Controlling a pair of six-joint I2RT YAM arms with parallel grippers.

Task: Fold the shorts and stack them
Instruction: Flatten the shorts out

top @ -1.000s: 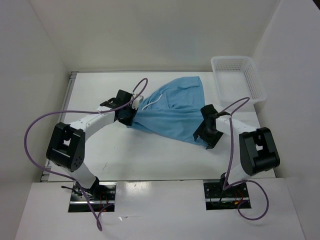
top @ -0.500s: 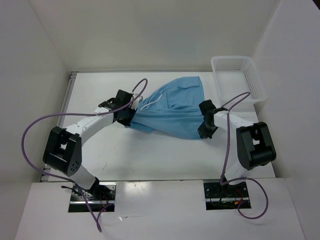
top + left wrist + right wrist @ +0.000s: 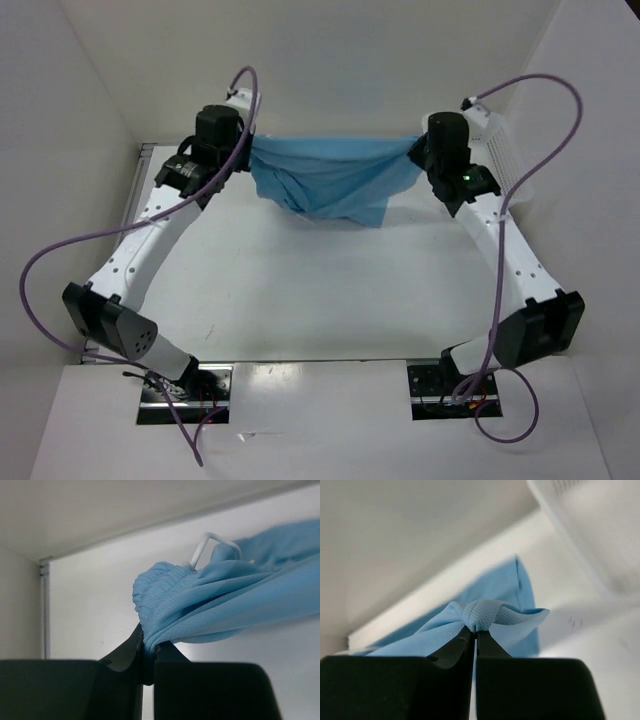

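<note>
My left gripper raises the waistband end of the shorts next, then lowers it toward the back of the table, since the shorts' middle sags bunched.
The light blue shorts (image 3: 330,180) hang stretched in the air between both arms at the back of the table, sagging in the middle. My left gripper (image 3: 248,150) is shut on the gathered waistband end (image 3: 160,605), where a loop of white drawstring (image 3: 207,542) sticks up. My right gripper (image 3: 418,150) is shut on a bunched hem at the other end (image 3: 482,616). In each wrist view the black fingers (image 3: 125,650) (image 3: 452,650) pinch the fabric tightly, and the rest of the cloth spreads away above and beyond them.
A white mesh basket (image 3: 505,150) stands at the back right, partly behind the right arm, and its wall (image 3: 590,525) shows blurred in the right wrist view. Purple cables (image 3: 60,260) loop off both arms. White walls enclose the table on three sides.
The right gripper closed on the shorts' right end. Both arms then lifted and carried the shorts from the table to the back, spreading them apart in the air.
</note>
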